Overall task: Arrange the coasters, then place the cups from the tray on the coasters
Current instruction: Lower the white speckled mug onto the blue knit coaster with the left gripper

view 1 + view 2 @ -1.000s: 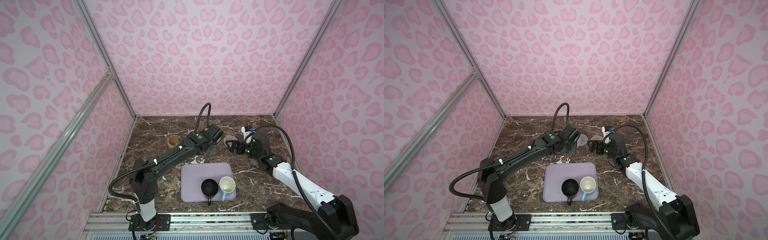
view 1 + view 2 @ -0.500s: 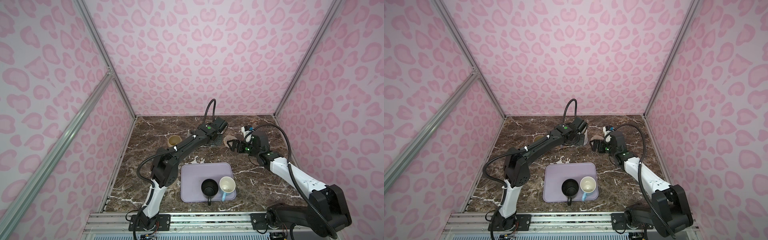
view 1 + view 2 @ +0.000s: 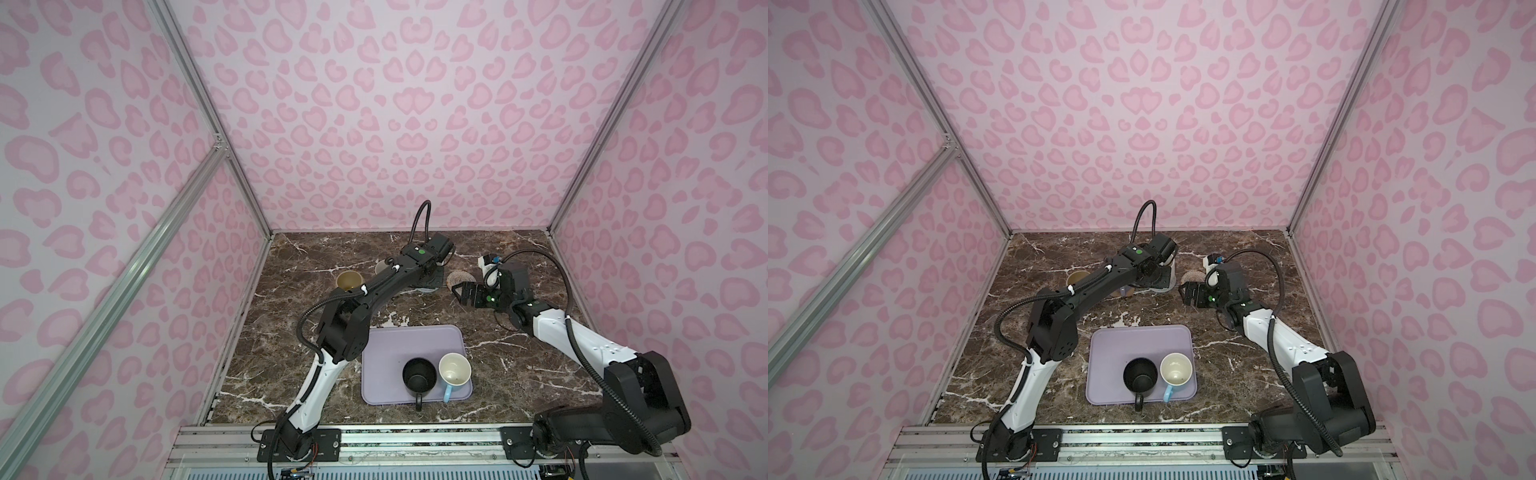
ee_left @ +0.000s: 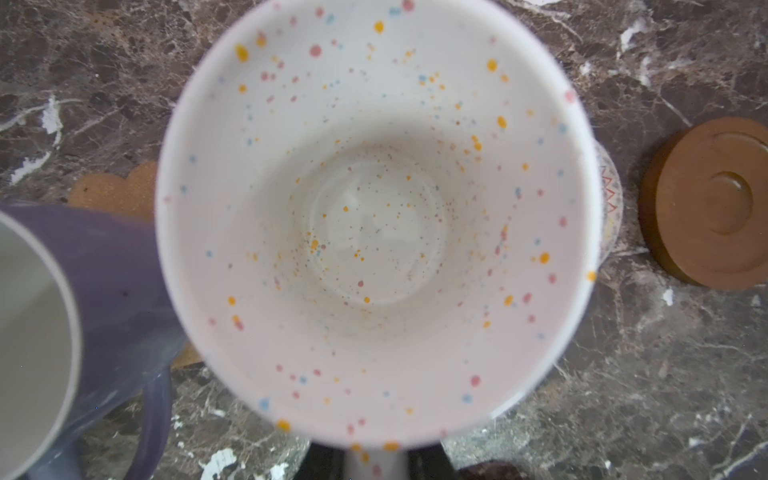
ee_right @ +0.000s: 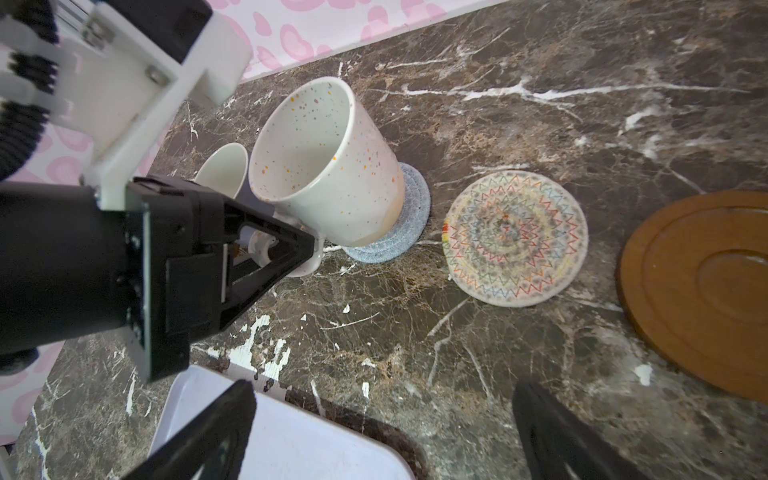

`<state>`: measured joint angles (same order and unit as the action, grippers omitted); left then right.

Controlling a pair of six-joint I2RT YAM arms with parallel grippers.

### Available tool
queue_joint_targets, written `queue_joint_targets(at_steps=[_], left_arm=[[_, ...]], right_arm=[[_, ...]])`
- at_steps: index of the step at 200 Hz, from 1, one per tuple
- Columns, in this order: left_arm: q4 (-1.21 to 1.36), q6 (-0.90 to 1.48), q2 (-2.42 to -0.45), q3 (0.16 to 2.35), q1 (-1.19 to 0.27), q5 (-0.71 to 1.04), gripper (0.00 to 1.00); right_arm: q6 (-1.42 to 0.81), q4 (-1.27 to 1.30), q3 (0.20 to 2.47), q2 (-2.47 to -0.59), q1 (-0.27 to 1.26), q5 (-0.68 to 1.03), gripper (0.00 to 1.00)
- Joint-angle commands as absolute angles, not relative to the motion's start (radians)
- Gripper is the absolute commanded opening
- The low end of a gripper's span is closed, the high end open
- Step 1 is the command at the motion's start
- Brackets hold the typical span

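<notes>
The white speckled cup leans over the coaster, so next I will lower my left gripper to set the cup's base on the blue-grey woven coaster [image 3: 426, 290] and let go of the cup's handle.
My left gripper [image 4: 376, 461] is shut on the handle of the white speckled cup [image 4: 374, 216]. The right wrist view shows that cup [image 5: 328, 166] with its base just above the blue-grey woven coaster [image 5: 399, 232], leaning a little. The lavender cup [image 4: 83, 316] stands close beside it, partly over the tan paw coaster [image 4: 112, 191]. A beige woven coaster [image 5: 515, 239] and a brown round coaster [image 5: 698, 291] lie bare. On the lavender tray [image 3: 399, 340] stand the black cup [image 3: 419, 376] and the light blue cup [image 3: 455, 370]. My right gripper [image 5: 382, 432] is open and empty, near the beige coaster [image 3: 459, 276].
The yellow-beige cup [image 3: 349, 281] stands at the back left of the marble table. My left arm stretches diagonally from the front rail across the table's middle. A pink patterned wall closes off the back just behind the cups. One tray corner [image 5: 291, 440] lies under my right gripper.
My left arm has reached farther toward the back wall with the speckled cup, most of it in the first half second. My right gripper has come down some way.
</notes>
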<state>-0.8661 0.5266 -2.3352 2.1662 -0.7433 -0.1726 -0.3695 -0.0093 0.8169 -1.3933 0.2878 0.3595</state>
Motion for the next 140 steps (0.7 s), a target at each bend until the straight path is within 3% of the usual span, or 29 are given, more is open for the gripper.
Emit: queue_joint_targets(at_steps=[1, 113, 140], left_arm=[[-0.844, 0.535, -2.360, 2.202, -0.738, -0.194, 0.03], [-0.863, 0.549, -2.382, 2.210, -0.731, -0.196, 0.03], [-0.865, 0.556, -2.382, 2.209, -0.732, -0.192, 0.12]], right_arm=[[-0.357, 0.007, 0.825, -1.403, 0.286, 0.364, 0.98], [-0.354, 0.001, 0.824, -1.402, 0.283, 0.362, 0.98], [-0.354, 0.000, 0.822, -1.396, 0.284, 0.364, 0.98]])
